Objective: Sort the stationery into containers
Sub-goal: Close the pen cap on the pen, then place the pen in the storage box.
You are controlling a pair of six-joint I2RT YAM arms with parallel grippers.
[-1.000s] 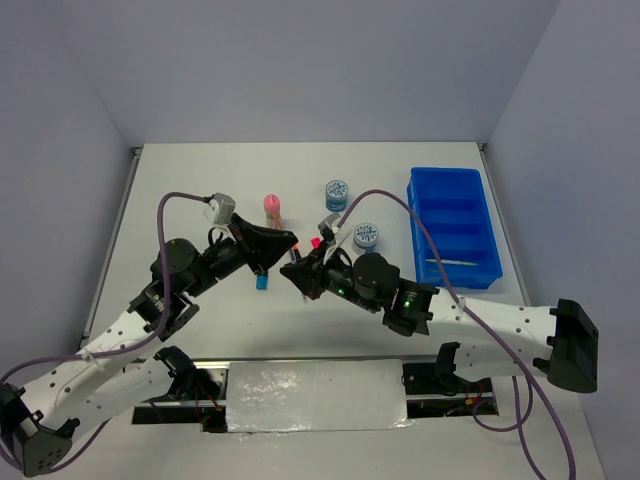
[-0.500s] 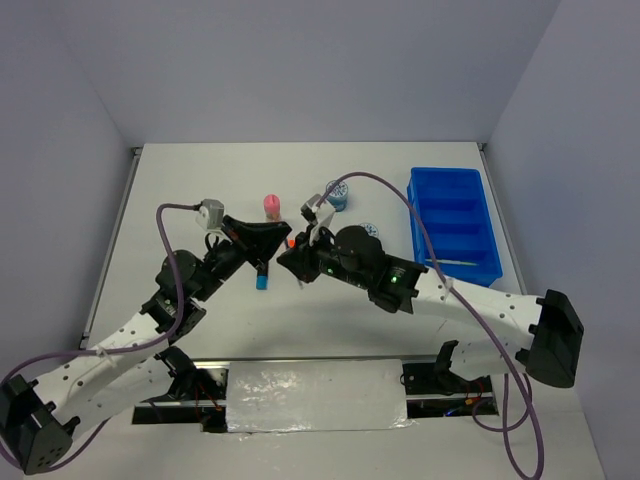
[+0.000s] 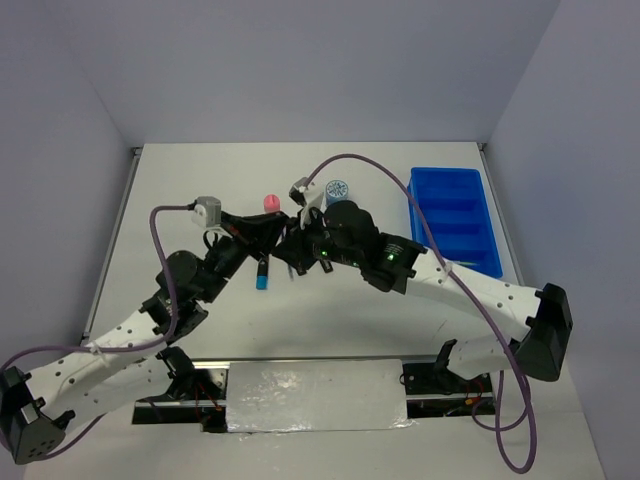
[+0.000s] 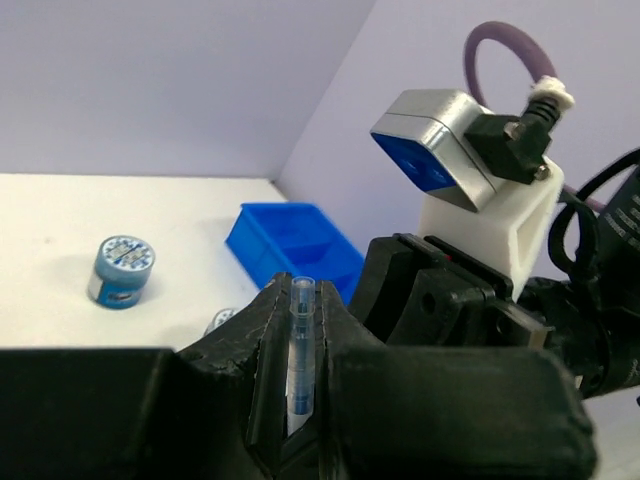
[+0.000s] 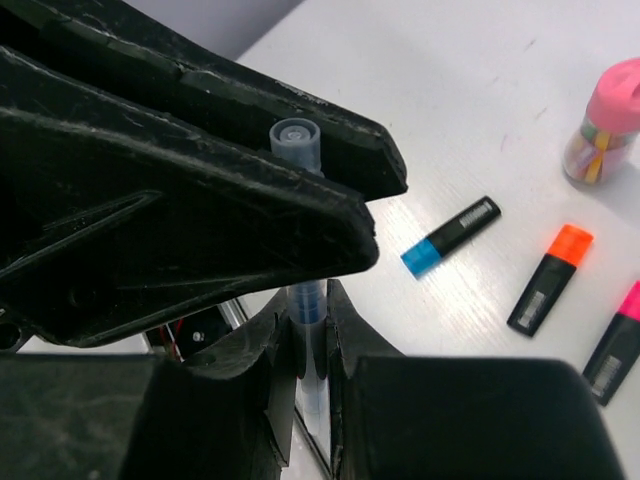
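I need to swing my right gripper to the right in the top view next and lower it to release where the tray's near section is below it with a pen inside.
A thin pale pen with a blue inner tip stands upright between the fingers of my left gripper, which is shut on its upper end. My right gripper is shut on the same pen lower down, so both hold it. The two grippers meet above the table's middle. Blue-capped, orange-capped and pink-capped highlighters lie on the table beneath. A pink-topped tube stands beyond them. The blue compartment tray sits at the far right.
One pattern-lidded tub stands on the table left of the tray; a second tub peeks out behind my left fingers. The right arm and its purple cable cross in front of the tray. Walls close in the table's sides.
The right gripper carried the pen leftward and toward the back, up to the left gripper. The left jaws narrowed and shut on the pen's upper end.
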